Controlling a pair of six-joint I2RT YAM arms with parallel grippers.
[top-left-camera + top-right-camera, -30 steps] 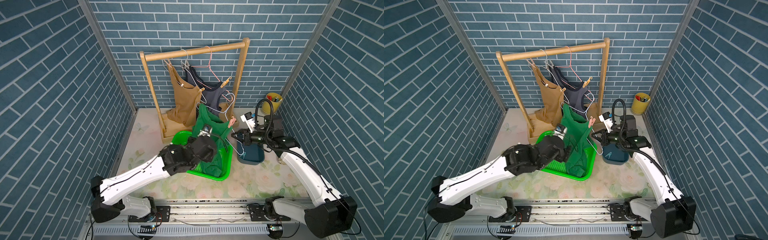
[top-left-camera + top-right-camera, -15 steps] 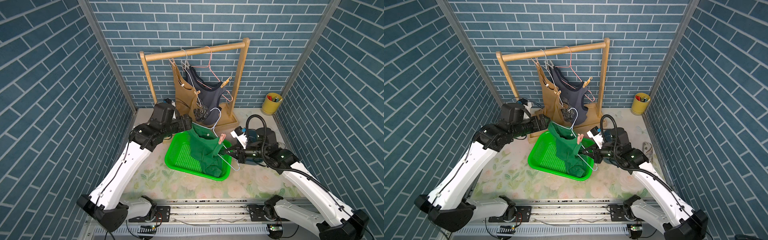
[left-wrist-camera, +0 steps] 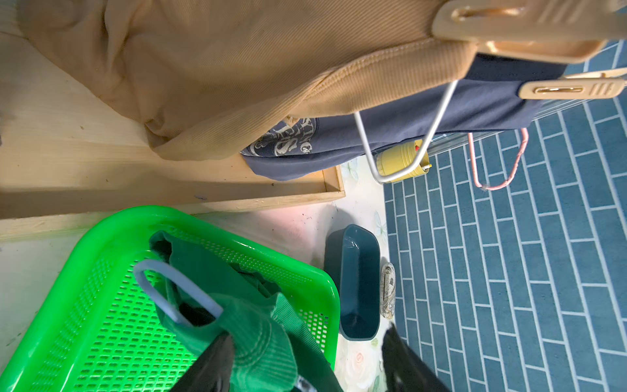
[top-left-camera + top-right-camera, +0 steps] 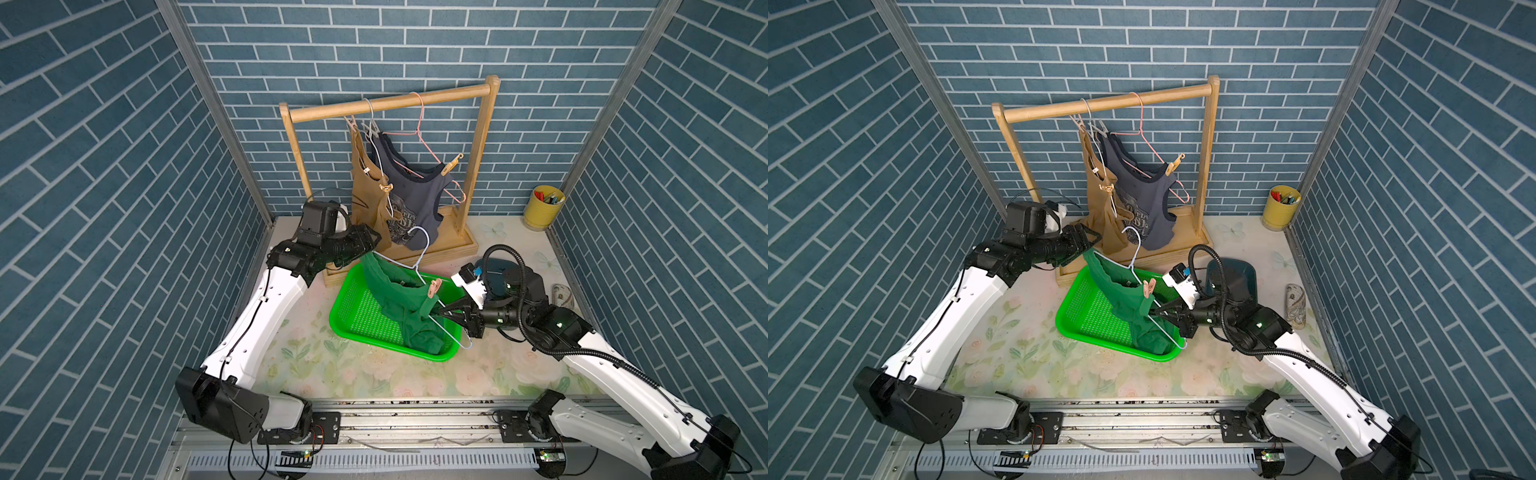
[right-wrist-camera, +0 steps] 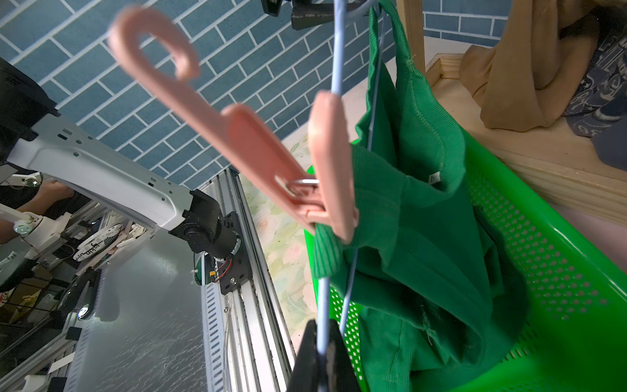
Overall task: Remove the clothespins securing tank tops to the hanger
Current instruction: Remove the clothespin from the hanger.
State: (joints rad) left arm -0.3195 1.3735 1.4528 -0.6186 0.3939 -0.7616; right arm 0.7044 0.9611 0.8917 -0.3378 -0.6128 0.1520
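My right gripper tilts downward over the green basket with the wire's end next and releases it. This frees its shut fingers for the pink clothespin [image 4: 434, 287] clamping the strap.
A green tank top [image 4: 399, 291] hangs on a pale blue wire hanger [image 4: 422, 253] over the green basket [image 4: 357, 320]. A pink clothespin [image 4: 434, 287] clamps its right strap to the wire, seen close in the right wrist view [image 5: 305, 169]. My right gripper [image 4: 440, 312] is shut on the hanger wire below that pin. My left gripper [image 4: 374, 243] is at the top's left shoulder, open, with the green strap [image 3: 261, 339] between its fingers. On the rack, tan clothespins [image 4: 452, 163] [image 4: 386, 189] hold the grey-blue top [image 4: 419, 199] and the tan-brown top [image 4: 368, 187].
The wooden rack [image 4: 482, 166] with its tray base stands at the back. A dark teal bin [image 4: 500, 266] sits behind my right wrist. A yellow cup [image 4: 542, 208] stands in the back right corner. A small patterned object [image 4: 563, 293] lies by the right wall.
My left arm has swung from the basket's near side to the back left, by the rack base. My right gripper has brought the hanger and green top lower and nearer, over the basket.
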